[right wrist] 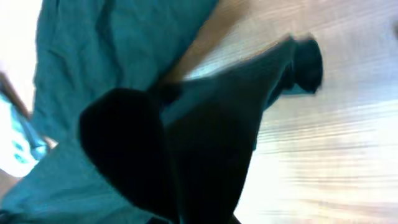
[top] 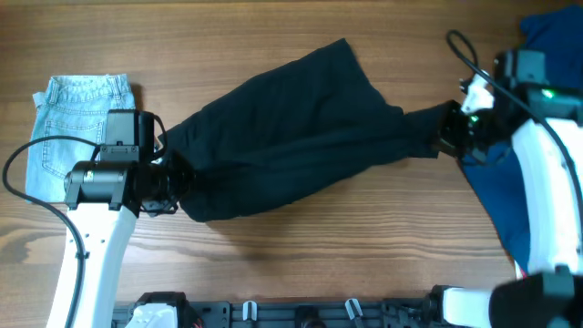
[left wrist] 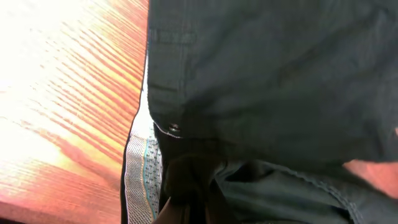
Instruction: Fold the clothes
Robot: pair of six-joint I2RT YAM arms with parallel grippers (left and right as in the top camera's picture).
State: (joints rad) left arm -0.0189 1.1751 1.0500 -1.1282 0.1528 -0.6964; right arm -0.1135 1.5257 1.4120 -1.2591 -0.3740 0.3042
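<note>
The right gripper carries the bunched, jutting end toward the garment's far corner (top: 343,53) next, outward and to the gripper's left in the overhead view, and releases.
The black garment (top: 291,137) lies stretched across the middle of the table between my two grippers. My left gripper (top: 173,178) is shut on its left end. The left wrist view shows the dark cloth (left wrist: 273,81), a snap button and the whitish-grey mesh waistband (left wrist: 140,174) beside the jaws (left wrist: 186,208). My right gripper (top: 451,132) is shut on the garment's right end, pulled into a narrow bunch. In the right wrist view the black cloth (right wrist: 205,137) fills the jaws (right wrist: 205,211) and hides the fingers.
Folded light-blue denim shorts (top: 73,114) lie at the far left, just behind my left arm. Bright royal-blue fabric (top: 528,155) lies at the right edge under my right arm. A rail runs along the table's front edge (top: 301,310).
</note>
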